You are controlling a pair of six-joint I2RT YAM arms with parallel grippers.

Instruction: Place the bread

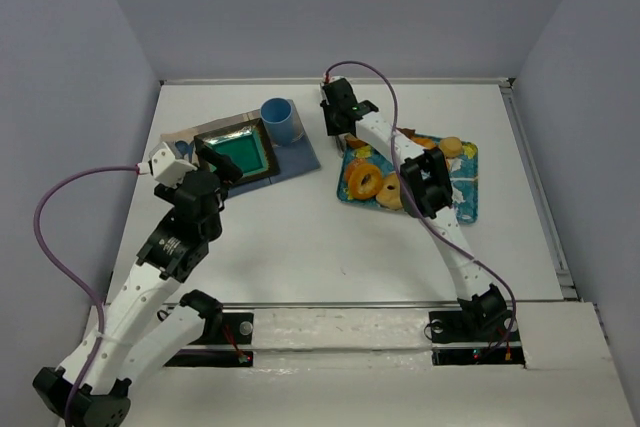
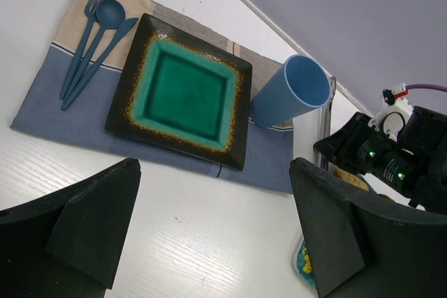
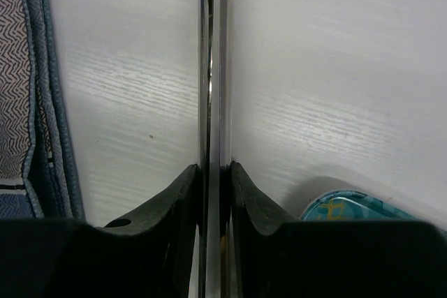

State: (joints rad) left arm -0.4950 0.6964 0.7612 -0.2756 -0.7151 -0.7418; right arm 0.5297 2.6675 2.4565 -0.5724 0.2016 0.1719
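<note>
Next, my right gripper moves up and then back over the tray (image 1: 468,192) to the ring-shaped breads and loosens its squeeze to let the metal tongs spread open there while still holding them, because their arms are pressed shut.
Two ring-shaped breads (image 1: 362,181) and a small round one (image 1: 451,146) lie on a patterned blue tray (image 1: 468,192) at right. A square green plate (image 1: 238,154) with a dark rim sits on a blue placemat (image 1: 300,157); it also shows in the left wrist view (image 2: 185,92). My right gripper (image 1: 340,119) is shut on metal tongs (image 3: 213,68) just behind the tray's far left corner. The tongs show as a thin metal strip in the left wrist view (image 2: 326,123). My left gripper (image 2: 213,172) is open and empty over bare table, just in front of the placemat.
A blue cup (image 1: 282,119) stands on the placemat right of the plate. Blue fork, spoon and knife (image 2: 94,40) lie left of the plate. The tray's rim (image 3: 342,207) is near the right fingers. Walls enclose the table on three sides.
</note>
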